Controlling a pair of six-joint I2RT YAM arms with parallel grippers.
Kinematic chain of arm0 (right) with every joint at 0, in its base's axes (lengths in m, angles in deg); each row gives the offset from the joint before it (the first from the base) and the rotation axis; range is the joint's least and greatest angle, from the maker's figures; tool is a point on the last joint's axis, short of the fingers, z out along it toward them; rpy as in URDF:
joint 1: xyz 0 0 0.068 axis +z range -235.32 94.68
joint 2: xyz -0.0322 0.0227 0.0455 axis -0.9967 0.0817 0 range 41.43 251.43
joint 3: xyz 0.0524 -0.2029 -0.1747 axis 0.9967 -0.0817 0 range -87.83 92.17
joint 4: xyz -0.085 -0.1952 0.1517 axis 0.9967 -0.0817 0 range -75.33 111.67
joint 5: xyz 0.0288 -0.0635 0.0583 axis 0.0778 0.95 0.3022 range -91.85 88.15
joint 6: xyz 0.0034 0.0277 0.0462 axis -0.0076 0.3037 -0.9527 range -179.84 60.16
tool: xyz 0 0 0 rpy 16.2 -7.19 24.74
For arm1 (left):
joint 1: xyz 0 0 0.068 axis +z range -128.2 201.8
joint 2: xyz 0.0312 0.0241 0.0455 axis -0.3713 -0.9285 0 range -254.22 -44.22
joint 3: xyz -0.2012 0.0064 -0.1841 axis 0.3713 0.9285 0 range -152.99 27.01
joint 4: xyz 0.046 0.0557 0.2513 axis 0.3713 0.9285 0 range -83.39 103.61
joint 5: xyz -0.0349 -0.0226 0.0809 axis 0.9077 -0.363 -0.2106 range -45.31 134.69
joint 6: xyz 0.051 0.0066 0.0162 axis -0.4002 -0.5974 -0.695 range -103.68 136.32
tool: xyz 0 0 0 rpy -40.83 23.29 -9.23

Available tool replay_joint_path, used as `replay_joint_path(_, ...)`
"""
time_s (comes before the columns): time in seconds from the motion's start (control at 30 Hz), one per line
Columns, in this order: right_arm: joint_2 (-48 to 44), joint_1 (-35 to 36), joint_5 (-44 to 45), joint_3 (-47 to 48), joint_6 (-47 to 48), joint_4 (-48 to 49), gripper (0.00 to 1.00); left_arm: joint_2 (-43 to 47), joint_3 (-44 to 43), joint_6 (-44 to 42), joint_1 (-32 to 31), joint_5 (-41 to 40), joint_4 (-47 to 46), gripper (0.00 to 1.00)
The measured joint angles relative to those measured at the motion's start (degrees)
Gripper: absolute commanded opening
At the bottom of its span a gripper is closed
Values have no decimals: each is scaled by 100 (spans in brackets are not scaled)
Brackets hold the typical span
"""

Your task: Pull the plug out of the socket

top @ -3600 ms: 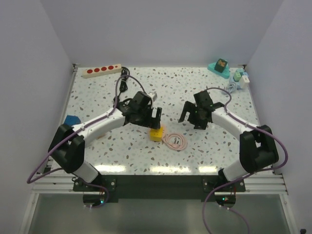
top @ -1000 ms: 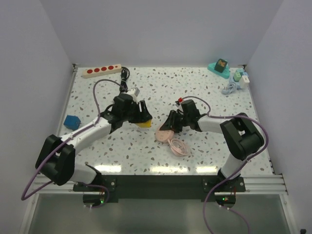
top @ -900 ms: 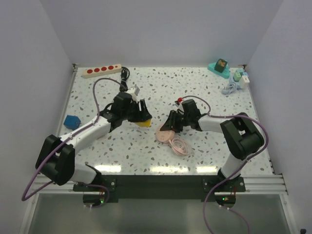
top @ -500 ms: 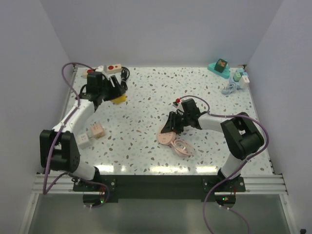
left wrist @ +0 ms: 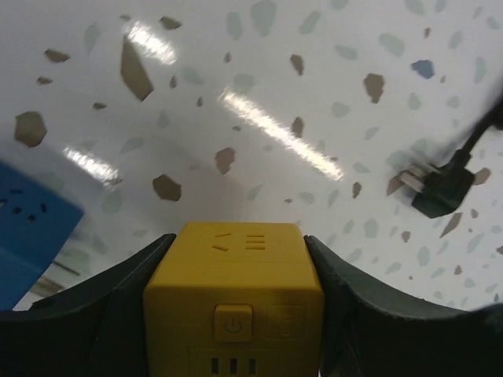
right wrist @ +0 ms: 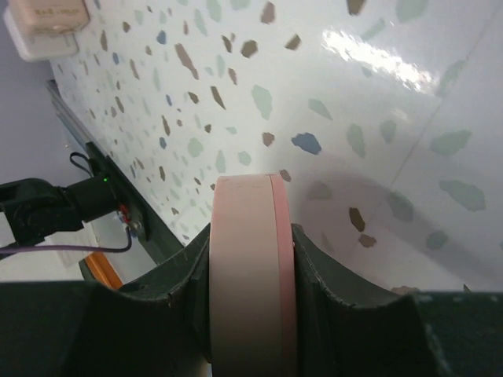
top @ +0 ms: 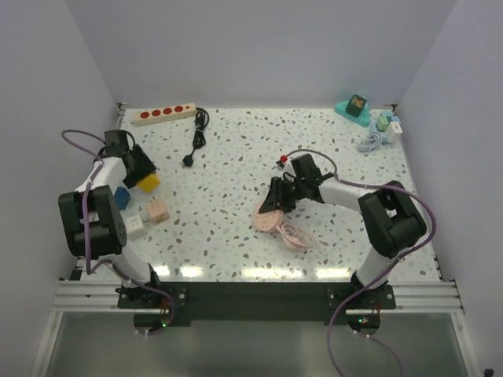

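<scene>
My left gripper will move back and down to let go of the yellow cube (left wrist: 234,306) in the gap between the blue cube and the pink cube, because the tabletop is bare there.
The socket (top: 163,115), a cream strip with red outlets, lies at the back left. The black plug (top: 189,161) lies on the table in front of it, apart from it, its cord (top: 198,129) running back toward the strip's end. In the left wrist view the plug (left wrist: 440,188) rests with bare prongs showing. My left gripper (top: 144,179) is at the far left, shut on a yellow cube (left wrist: 234,306). My right gripper (top: 275,208) is at the table's middle, shut on a round pink disc (right wrist: 247,275).
A blue cube (top: 121,196), a pink cube (top: 157,208) and a white cube (top: 135,225) sit by the left edge. A pink cable coil (top: 292,234) lies beside the disc. Teal gadgets (top: 355,108) and a light-blue cable (top: 369,141) occupy the back right.
My left gripper has swung from the table's middle to the left edge, carrying the yellow cube. The right gripper has moved over and closed on the pink disc.
</scene>
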Motion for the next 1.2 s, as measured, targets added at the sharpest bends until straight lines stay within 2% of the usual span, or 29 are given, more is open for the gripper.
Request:
replay_joint_path(0.03, 4, 4, -33, 109, 24, -35, 0, 55, 107, 0, 35, -83, 33, 1)
replay_joint_path(0.1, 9, 11, -76, 326, 46, -66, 0, 223, 361, 0, 155, -258, 127, 11)
replay_joint_path(0.23, 133, 70, -177, 675, 66, -52, 0, 439, 584, -15, 376, -535, 275, 49)
replay_joint_path(0.4, 332, 229, -212, 772, 55, -70, 0, 518, 778, -15, 466, -662, 323, 70)
replay_joint_path(0.53, 350, 317, -221, 772, 20, -63, 0, 837, 1010, 11, 466, -616, 466, 92)
replay_joint_path(0.6, 361, 332, -232, 772, -15, -48, 0, 1043, 1047, 11, 468, -562, 516, 98)
replay_joint_path(0.73, 411, 332, -278, 758, -343, 136, 0, 1646, 1078, 15, 468, -385, 638, 100)
replay_joint_path(0.83, 413, 330, -433, 579, -1036, 852, 0, 2184, 1082, 11, 466, -2, 667, 100)
replay_joint_path(0.9, 442, 330, -557, 352, -1742, 1661, 0, 2483, 1156, 13, 468, 485, 560, 100)
replay_joint_path(1.03, 721, 334, -684, -48, -3364, 3598, 0, 2894, 1655, 173, 264, 2131, -66, 100)
replay_joint_path(1.1, 975, 341, -680, -140, -4225, 4710, 0, 2817, 1753, 295, -162, 2710, -275, 100)
replay_joint_path(1.2, 1443, 341, -599, -162, -5425, 6310, 0, 2605, 1829, 669, -1123, 3508, -837, 100)
